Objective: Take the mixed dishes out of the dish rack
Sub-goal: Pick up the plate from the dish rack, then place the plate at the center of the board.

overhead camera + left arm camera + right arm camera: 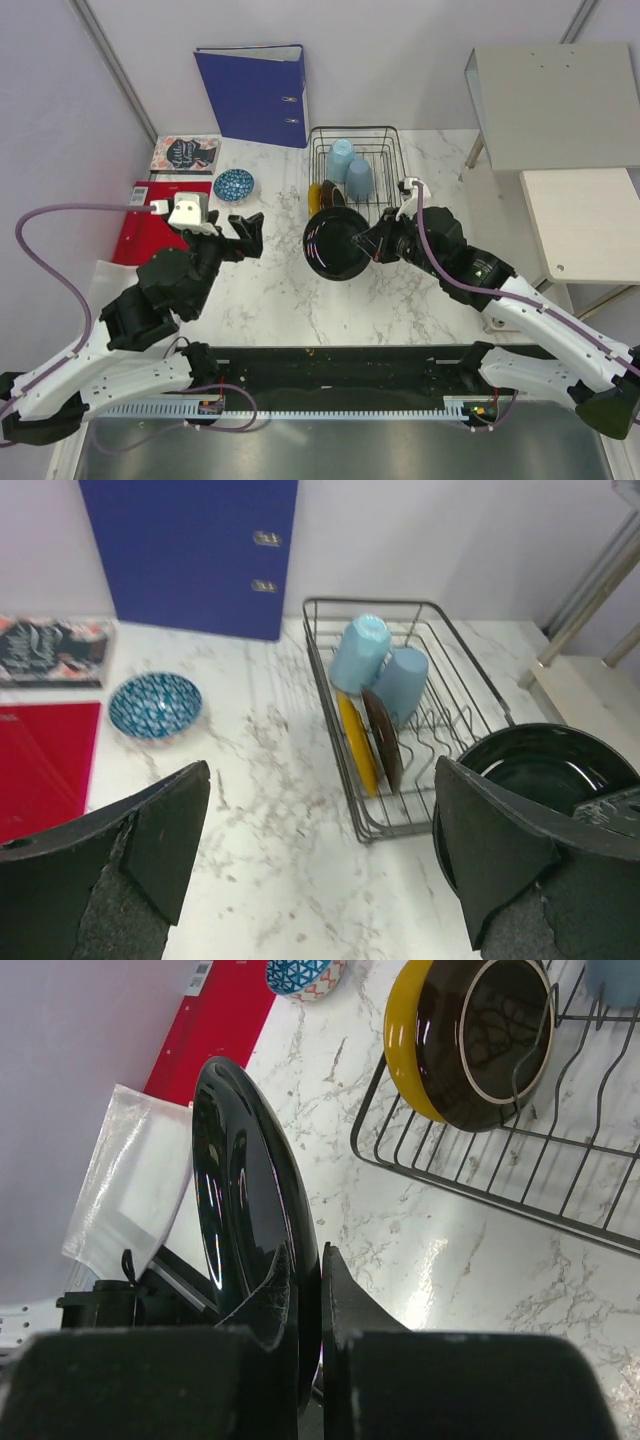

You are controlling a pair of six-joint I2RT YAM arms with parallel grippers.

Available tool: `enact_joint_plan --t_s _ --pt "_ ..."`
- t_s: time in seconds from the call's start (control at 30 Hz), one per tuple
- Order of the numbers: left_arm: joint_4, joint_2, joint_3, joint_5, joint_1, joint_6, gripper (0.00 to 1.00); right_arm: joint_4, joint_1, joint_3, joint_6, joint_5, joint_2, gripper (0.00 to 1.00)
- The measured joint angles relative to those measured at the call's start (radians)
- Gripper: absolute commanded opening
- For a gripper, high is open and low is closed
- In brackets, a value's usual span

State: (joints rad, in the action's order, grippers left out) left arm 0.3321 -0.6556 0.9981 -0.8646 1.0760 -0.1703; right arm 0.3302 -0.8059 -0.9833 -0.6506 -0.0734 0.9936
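Observation:
The tabletop before the rack (353,129) is bare. My right gripper should next move down and back toward the table's near edge to let go of the black plate's rim.
The black wire dish rack (353,129) stands at the back middle of the table. It holds two pale blue cups (341,158) (359,178), a yellow plate (314,197) and a dark brown plate (383,738), both on edge. My right gripper (372,243) is shut on the rim of a glossy black plate (335,245) and holds it on edge above the table in front of the rack; the right wrist view shows the plate (245,1220) pinched between the fingers. My left gripper (252,234) is open and empty, left of the black plate. The small blue patterned bowl (233,184) sits on the table.
A blue ring binder (255,95) stands against the back wall. A red folder (150,215) and a dark book (185,153) lie at the left. A clear plastic sheet (130,1190) lies at the near left. Grey side tables (555,105) stand to the right.

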Motion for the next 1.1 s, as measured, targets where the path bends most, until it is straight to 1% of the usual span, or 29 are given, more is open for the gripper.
enact_joint_plan --t_s 0.1,0.2,0.23,0.27,0.33,0.4,0.57,0.6,0.67,0.8,0.97,1.1 --pt "0.087 -0.040 0.011 0.139 -0.106 -0.125 0.99 -0.004 0.000 0.016 -0.001 0.000 0.001 0.00" --pt "0.158 -0.140 0.039 0.320 -0.224 -0.224 0.99 -0.031 0.000 0.022 -0.001 0.000 -0.003 0.00" --pt "0.168 -0.174 0.047 0.373 -0.242 -0.251 0.99 -0.034 0.000 0.023 0.000 0.000 -0.006 0.00" --pt "0.175 -0.201 0.054 0.418 -0.298 -0.273 0.99 -0.036 0.000 0.024 0.000 0.000 -0.009 0.00" --pt "0.193 -0.268 0.055 0.553 -0.396 -0.340 0.99 -0.040 0.000 0.024 0.000 0.000 -0.018 0.00" --pt "0.200 -0.296 0.052 0.649 -0.476 -0.398 0.99 -0.043 0.000 0.026 0.000 0.000 -0.028 0.00" --pt "0.163 -0.298 0.008 0.875 -0.702 -0.555 0.99 -0.072 0.000 0.051 0.006 0.020 -0.035 0.00" --pt "0.159 -0.298 -0.003 0.896 -0.736 -0.579 0.99 -0.076 0.000 0.058 0.007 0.026 -0.034 0.00" --pt "0.161 -0.297 -0.022 0.913 -0.770 -0.615 0.99 -0.092 0.000 0.083 0.007 0.064 -0.025 0.00" --pt "0.172 -0.283 -0.033 0.910 -0.785 -0.642 0.99 -0.130 0.000 0.148 -0.008 0.153 0.012 0.00" --pt "0.186 -0.231 -0.034 0.872 -0.795 -0.645 0.99 -0.180 0.000 0.280 -0.047 0.251 0.042 0.00" --pt "0.190 -0.217 -0.038 0.857 -0.798 -0.645 0.99 -0.206 0.000 0.352 -0.080 0.297 0.098 0.00"
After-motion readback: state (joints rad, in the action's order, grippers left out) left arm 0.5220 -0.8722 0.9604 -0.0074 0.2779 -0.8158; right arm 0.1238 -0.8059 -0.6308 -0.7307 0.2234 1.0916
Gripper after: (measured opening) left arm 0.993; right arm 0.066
